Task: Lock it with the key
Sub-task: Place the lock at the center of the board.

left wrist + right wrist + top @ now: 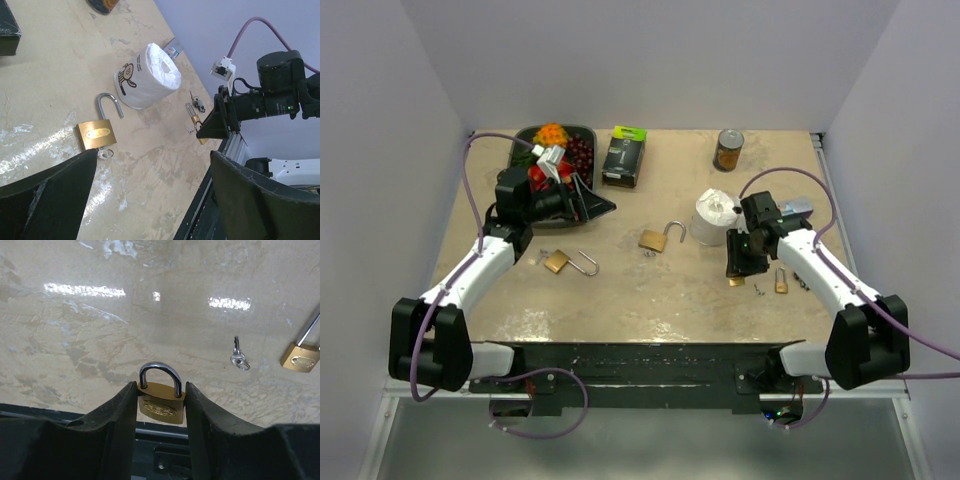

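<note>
My right gripper will lower the small brass padlock onto the table (735, 284) (165, 358) beside the key next and let go of the padlock there.
My right gripper (160, 390) is shut on a brass padlock (161, 404) with its shackle closed, held by its sides just above the table's near edge; the same gripper (738, 268) shows low at the right. A key (239, 358) and another brass padlock (300, 358) lie beyond it. An open-shackle padlock (655, 240) lies mid-table with a key (105, 154) at its base. A third padlock (558, 262), shackle open, lies at the left. My left gripper (595, 207) hovers open and holds nothing; its fingers (250, 200) frame bare table.
A toilet roll (716, 216) stands just behind the right gripper. A dark tray (586, 132) of fruit sits at the back left under the left wrist. A black box (623, 158) and a can (728, 150) stand along the back.
</note>
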### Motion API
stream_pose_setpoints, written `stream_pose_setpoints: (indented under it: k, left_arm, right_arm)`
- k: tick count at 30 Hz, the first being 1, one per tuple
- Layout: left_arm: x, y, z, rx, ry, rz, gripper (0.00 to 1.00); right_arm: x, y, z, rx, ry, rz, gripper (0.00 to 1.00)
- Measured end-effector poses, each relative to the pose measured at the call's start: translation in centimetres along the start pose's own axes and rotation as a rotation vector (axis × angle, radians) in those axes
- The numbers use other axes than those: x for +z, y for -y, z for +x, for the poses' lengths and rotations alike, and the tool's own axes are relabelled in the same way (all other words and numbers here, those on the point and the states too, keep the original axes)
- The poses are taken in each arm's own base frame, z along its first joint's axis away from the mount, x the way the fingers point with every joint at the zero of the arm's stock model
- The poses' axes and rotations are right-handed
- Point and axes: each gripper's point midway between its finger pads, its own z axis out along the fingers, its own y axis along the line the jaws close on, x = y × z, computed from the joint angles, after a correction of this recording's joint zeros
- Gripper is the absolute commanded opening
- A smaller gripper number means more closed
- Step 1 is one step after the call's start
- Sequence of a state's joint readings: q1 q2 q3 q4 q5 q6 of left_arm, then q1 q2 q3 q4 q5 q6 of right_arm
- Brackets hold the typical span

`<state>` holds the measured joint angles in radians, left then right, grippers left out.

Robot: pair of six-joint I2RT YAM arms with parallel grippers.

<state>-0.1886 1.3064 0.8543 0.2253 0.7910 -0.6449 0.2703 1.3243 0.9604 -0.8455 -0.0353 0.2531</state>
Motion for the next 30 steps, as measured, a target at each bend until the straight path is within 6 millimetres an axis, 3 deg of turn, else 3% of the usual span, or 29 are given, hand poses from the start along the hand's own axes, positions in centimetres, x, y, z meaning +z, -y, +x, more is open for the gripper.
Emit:
stream_pose_setpoints:
  k: [13, 25, 30]
  left_arm:
    - [0.2, -0.5, 0.4, -0.015, -0.013, -0.01, 0.99]
    - [0.2, -0.9, 0.4, -0.021, -0.015, -0.014, 0.99]
    - [0.5, -1.3, 0.7, -0.031, -0.024, -0.02, 0.99]
  right_arm:
    - [3.4, 2.3, 2.4, 0.072, -0.165, 0.092, 0.0]
    - [5.6, 2.8, 2.5, 0.102, -0.212, 0.092, 0.0]
    - [6.3, 2.8, 2.5, 0.103, -0.22, 0.091, 0.14]
